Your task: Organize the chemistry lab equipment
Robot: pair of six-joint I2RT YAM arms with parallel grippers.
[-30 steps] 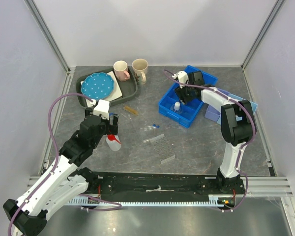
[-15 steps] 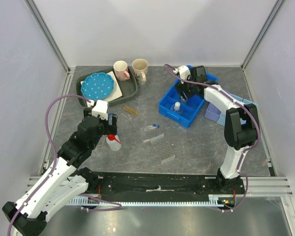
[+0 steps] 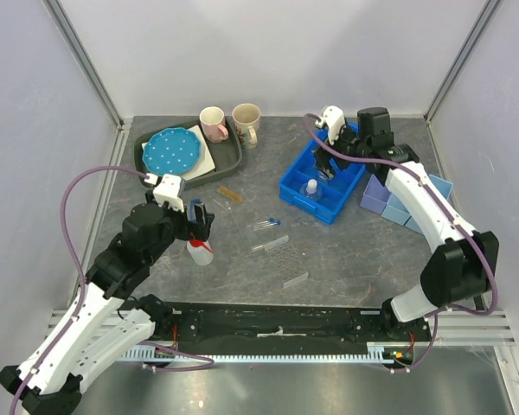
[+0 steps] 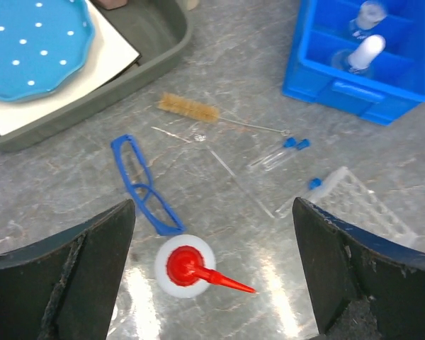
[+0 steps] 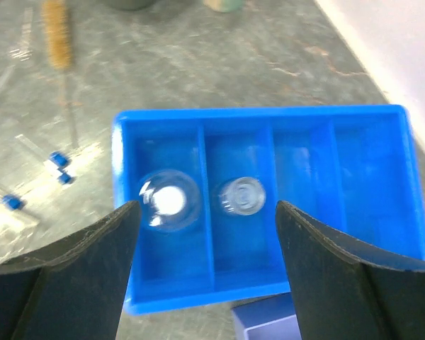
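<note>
The squeeze bottle's red cap [image 3: 198, 245] [image 4: 185, 266] is below my open left gripper and is narrower than the bottle's body. My left gripper should lower its fingers next and close them around the cap.
The white red-capped squeeze bottle [image 4: 184, 265] [image 3: 199, 251] stands upright on the table, just below and between the fingers of my open left gripper [image 4: 214, 212] [image 3: 201, 218], untouched. Blue-framed safety glasses [image 4: 143, 185] lie beside the bottle. The tan brush [image 4: 189, 108] [image 3: 231, 195], blue-capped tubes [image 4: 283, 150] [image 3: 266, 224] and clear rack [image 4: 361, 212] [image 3: 272, 245] lie mid-table. My right gripper [image 5: 207, 209] [image 3: 331, 158] hovers open and empty over the blue bin [image 5: 304, 120] [image 3: 337, 203]. In the bin stand a small clear beaker [image 5: 242, 196] and a round clear flask [image 5: 168, 200].
A grey tray [image 3: 229, 160] with a blue dotted plate [image 3: 171, 149] sits at the back left, with a pink mug [image 3: 213, 124] in it and a beige mug [image 3: 246, 121] to its right. Lilac bins [image 3: 385, 197] stand right of the blue bin. A clear strip [image 3: 296, 279] lies near the front.
My right gripper has opened wider and drawn up and back from the blue bin, the arm swinging right. My left gripper has edged slightly over the bottle.
</note>
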